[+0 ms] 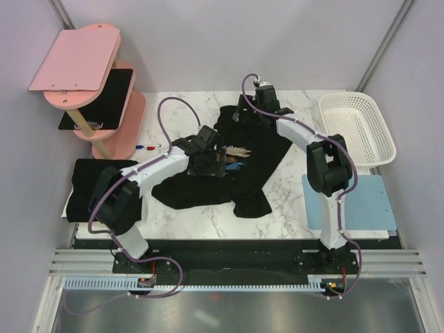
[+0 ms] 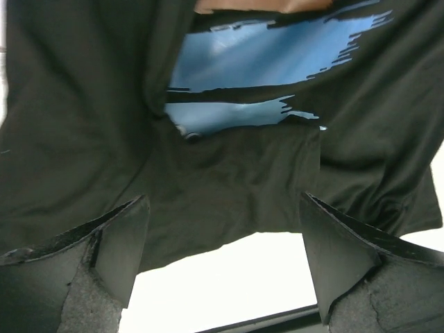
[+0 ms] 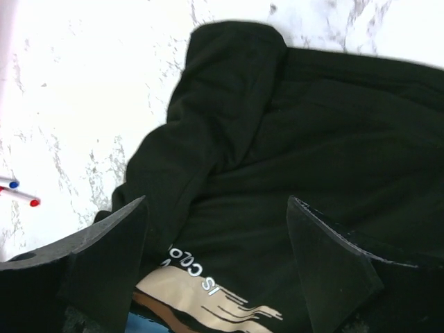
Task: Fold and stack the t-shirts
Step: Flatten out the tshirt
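Observation:
The robot's left gripper will next go down slightly, back to the bunched fold at the blue print's edge point(image 1: 224, 166) point(image 2: 159, 98).
A crumpled black t-shirt point(image 1: 243, 166) with a blue, white and tan chest print point(image 1: 236, 154) lies in the middle of the marble table. My left gripper point(image 1: 214, 163) is open just above its middle, next to the print. In the left wrist view the blue print point(image 2: 263, 48) and the shirt's hem lie beyond the fingers point(image 2: 118, 243). My right gripper point(image 1: 243, 114) is open over the shirt's far part. Its view shows a sleeve point(image 3: 229, 76) and tan print with white text point(image 3: 201, 291). A second black t-shirt point(image 1: 97, 177) lies flat at the table's left edge.
A white basket point(image 1: 357, 128) stands at the back right and a light blue mat point(image 1: 350, 201) at the near right. A pink shelf stand point(image 1: 76, 66) holds a black board point(image 1: 104, 97) at the back left. Two pens point(image 1: 147, 147) lie near it.

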Available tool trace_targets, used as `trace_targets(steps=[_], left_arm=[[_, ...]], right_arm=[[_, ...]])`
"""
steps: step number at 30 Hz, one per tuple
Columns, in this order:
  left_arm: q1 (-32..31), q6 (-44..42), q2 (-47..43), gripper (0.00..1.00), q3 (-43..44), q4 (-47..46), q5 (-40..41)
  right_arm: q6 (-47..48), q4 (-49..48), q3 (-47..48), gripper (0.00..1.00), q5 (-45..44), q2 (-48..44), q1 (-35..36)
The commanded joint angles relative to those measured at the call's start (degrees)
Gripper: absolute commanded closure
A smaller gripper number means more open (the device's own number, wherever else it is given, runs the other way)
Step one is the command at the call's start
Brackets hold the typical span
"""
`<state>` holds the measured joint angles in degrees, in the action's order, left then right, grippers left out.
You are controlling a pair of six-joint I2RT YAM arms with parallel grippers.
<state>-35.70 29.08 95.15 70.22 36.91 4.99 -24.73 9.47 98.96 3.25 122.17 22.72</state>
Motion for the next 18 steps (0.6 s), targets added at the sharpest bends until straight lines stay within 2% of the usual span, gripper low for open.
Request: trace_targets(steps=[1, 5, 7, 8, 11, 12, 18], left_arm=[[-2.44, -0.52, 3.98, 0.1, 2.2, -2.45, 2.56], [-5.33, -0.25, 7.49, 0.14, 3.43, -2.45, 4.05], [-6.13, 0.1, 9.17, 0.19, 4.05, -2.37, 4.58], [-6.22, 0.19, 9.52, 0.26, 4.23, -2.45, 4.5], [-6.4, 1.06, 9.7, 0.87, 4.14, -1.93, 5.46], [-6.4, 1.41, 9.18, 0.98, 3.79, -1.58, 6.16], [-6.4, 3.79, 0.75, 0.98, 0.72, 4.83, 13.63]], right_arm=[[-3.39, -0.42, 3.27, 0.14, 5.44, 2.37, -2.93], [-4.54, -2.96, 0.36, 0.15, 7.39, 1.93, -4.87], [-4.62, -3.67, -1.3, 0.16, 8.09, 1.23, -5.58], [-4.62, -3.94, -1.75, 0.16, 8.35, 1.06, -5.84], [-4.27, -4.03, -2.98, 0.18, 9.14, 0.44, -6.37], [-4.19, -4.03, -3.33, 0.18, 9.32, 0.44, -6.46], [-3.92, -4.64, -5.09, 0.21, 11.43, 0.26, -6.64]])
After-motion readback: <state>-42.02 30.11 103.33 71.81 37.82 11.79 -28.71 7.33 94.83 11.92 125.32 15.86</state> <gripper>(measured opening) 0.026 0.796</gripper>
